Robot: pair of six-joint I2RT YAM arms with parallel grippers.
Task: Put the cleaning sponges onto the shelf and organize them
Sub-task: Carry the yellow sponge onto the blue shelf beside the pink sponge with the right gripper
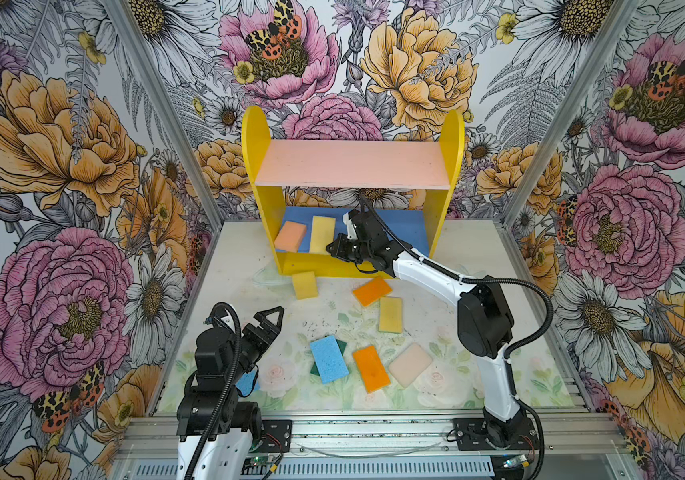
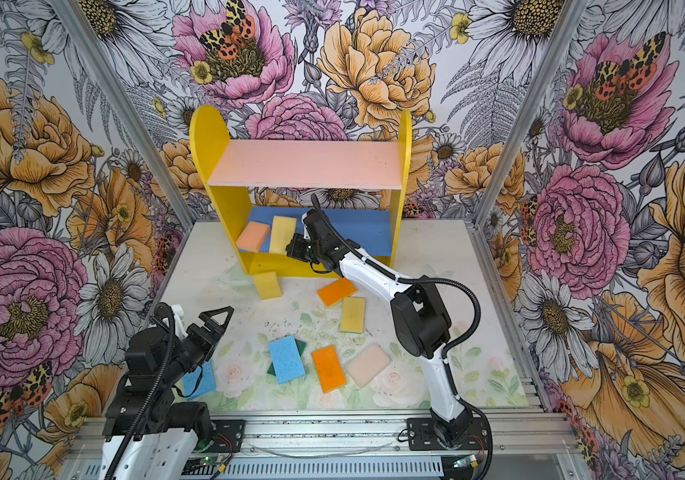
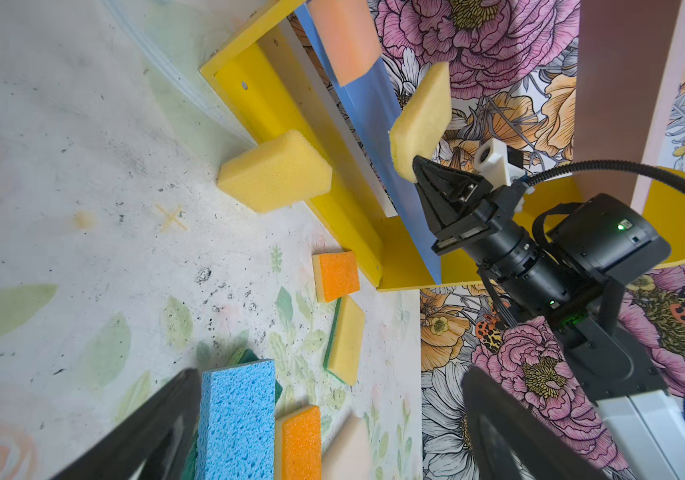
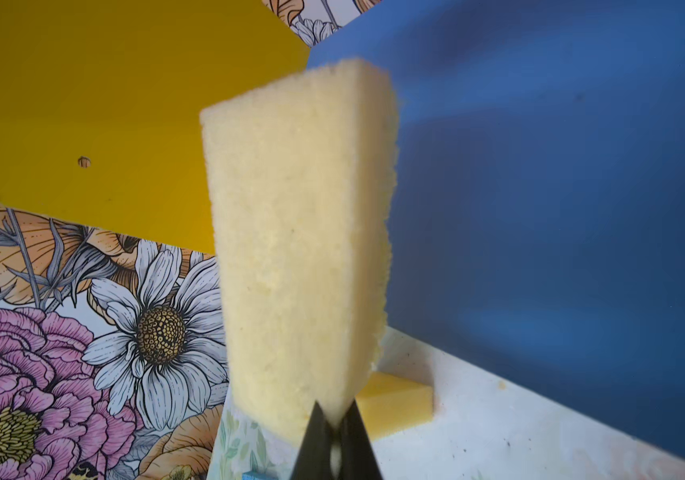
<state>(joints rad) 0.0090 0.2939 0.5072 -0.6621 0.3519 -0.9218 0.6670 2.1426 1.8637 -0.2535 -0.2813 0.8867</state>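
Note:
The pale yellow sponge goes down with my right gripper to bare blue board beside the peach sponge (image 1: 290, 236) next, closer to that sponge, and is released there.
The shelf (image 1: 268, 216) stands at the back, its pink upper board (image 1: 353, 164) bare. On its blue lower board (image 1: 407, 232) lies a peach sponge (image 1: 290, 236). My right gripper (image 1: 331, 248) is shut on a pale yellow sponge (image 4: 303, 249), holding it on end over that board beside the peach one. At the front left, above the table, my left gripper (image 1: 271, 318) hangs open and holds nothing. Loose sponges lie on the table: yellow (image 1: 304, 284) at the shelf's foot, orange (image 1: 372, 291), yellow-green (image 1: 390, 314), blue (image 1: 329, 359) on a dark green one, orange (image 1: 372, 368), cream (image 1: 410, 365).
Another blue sponge (image 1: 249, 382) lies partly hidden under my left arm. Flowered walls with metal posts close the table in on both sides and behind. An aluminium rail (image 1: 374, 432) runs along the front edge and carries both arm bases.

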